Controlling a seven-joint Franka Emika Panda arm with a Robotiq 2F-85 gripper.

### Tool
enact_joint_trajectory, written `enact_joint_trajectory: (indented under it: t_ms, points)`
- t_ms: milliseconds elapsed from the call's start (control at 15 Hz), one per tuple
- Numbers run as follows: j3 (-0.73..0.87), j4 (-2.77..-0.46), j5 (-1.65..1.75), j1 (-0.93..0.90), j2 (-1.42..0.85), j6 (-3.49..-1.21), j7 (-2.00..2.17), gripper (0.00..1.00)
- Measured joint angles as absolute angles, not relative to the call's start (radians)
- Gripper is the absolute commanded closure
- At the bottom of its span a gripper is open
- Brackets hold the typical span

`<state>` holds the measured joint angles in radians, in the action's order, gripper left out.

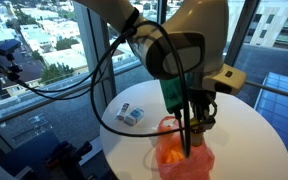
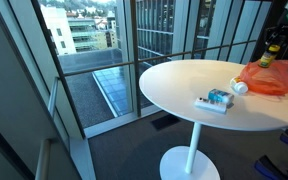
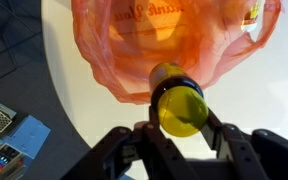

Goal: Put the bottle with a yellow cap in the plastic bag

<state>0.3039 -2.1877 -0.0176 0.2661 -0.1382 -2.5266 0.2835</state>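
Observation:
The gripper moves almost straight down into the bag next. It then releases the bottle (image 2: 271, 52) in the open middle of the bag, since that spot lies below the gripper.
My gripper (image 3: 180, 128) is shut on the bottle with a yellow cap (image 3: 180, 108); the cap faces the wrist camera and the dark bottle body points down toward the bag. The orange plastic bag (image 3: 154, 45) lies open on the round white table (image 3: 264, 90), right under the bottle. In an exterior view the gripper (image 1: 192, 125) hangs just above the bag (image 1: 179, 155). In an exterior view the bag (image 2: 269, 78) sits at the table's right side with the bottle (image 2: 271, 52) held above it.
A small blue and white box (image 1: 131, 115) lies on the table beside the bag; it also shows in an exterior view (image 2: 216, 100). Windows and a railing surround the table (image 2: 184, 90). Cables (image 1: 104, 60) hang from the arm.

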Motion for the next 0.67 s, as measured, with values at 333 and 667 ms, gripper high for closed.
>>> enact_joint_trajectory:
  t_ms: [333,667]
  points:
    - [0.297,-2.150,-0.051,0.266,-0.172,-2.517,0.267,0.81]
    - [0.265,-2.151,-0.107,0.265,-0.192,-2.499,0.223,0.81]
